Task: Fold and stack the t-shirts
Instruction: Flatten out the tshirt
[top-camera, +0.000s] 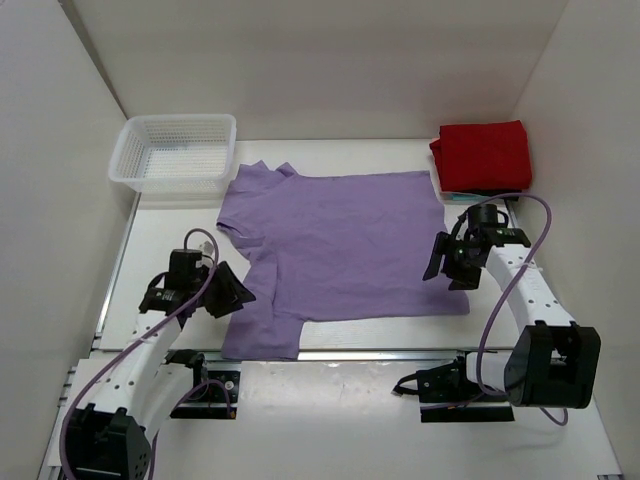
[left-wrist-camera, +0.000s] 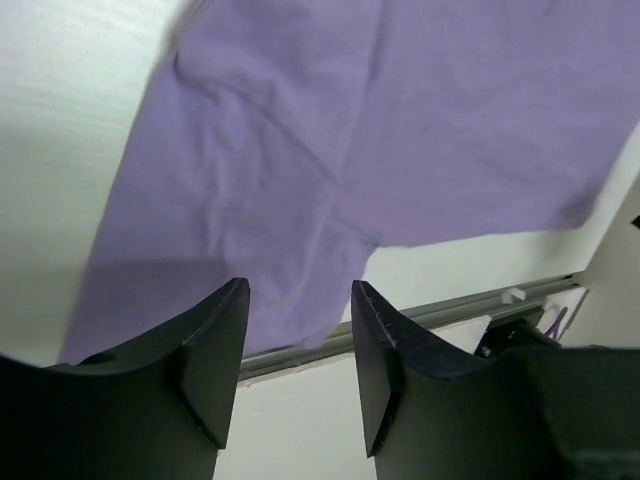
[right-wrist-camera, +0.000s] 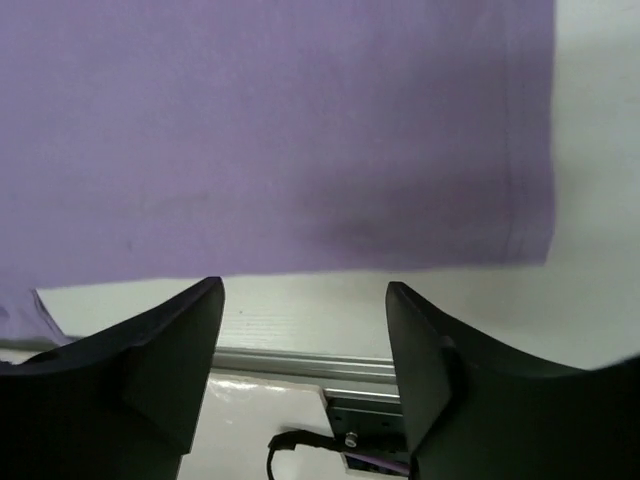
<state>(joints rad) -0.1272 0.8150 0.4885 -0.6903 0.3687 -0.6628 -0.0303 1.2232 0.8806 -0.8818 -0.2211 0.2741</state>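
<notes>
The shirt's near hem corner (top-camera: 465, 308) (right-wrist-camera: 537, 250) is toward the right in the right wrist view. I will turn my right gripper, lower it back over the corner and close it.
The lavender-purple t-shirt (top-camera: 340, 245) lies spread flat across the middle of the table, one sleeve reaching the front edge. The red t-shirt (top-camera: 483, 152) sits folded at the back right corner. My left gripper (top-camera: 226, 290) hovers open at the purple shirt's near-left sleeve. In the left wrist view nothing is between the fingers of that gripper (left-wrist-camera: 298, 300), and the sleeve (left-wrist-camera: 250, 200) lies just beyond them. My right gripper (top-camera: 447, 262) stands open over the shirt's near-right hem. The right wrist view shows that gripper (right-wrist-camera: 303, 295) empty, with the shirt's hem (right-wrist-camera: 300, 130) ahead.
A white mesh basket (top-camera: 175, 150) stands at the back left. A metal rail (right-wrist-camera: 300, 362) runs along the table's front edge, with cables and arm bases (top-camera: 455, 385) below it. White walls enclose the left, back and right sides.
</notes>
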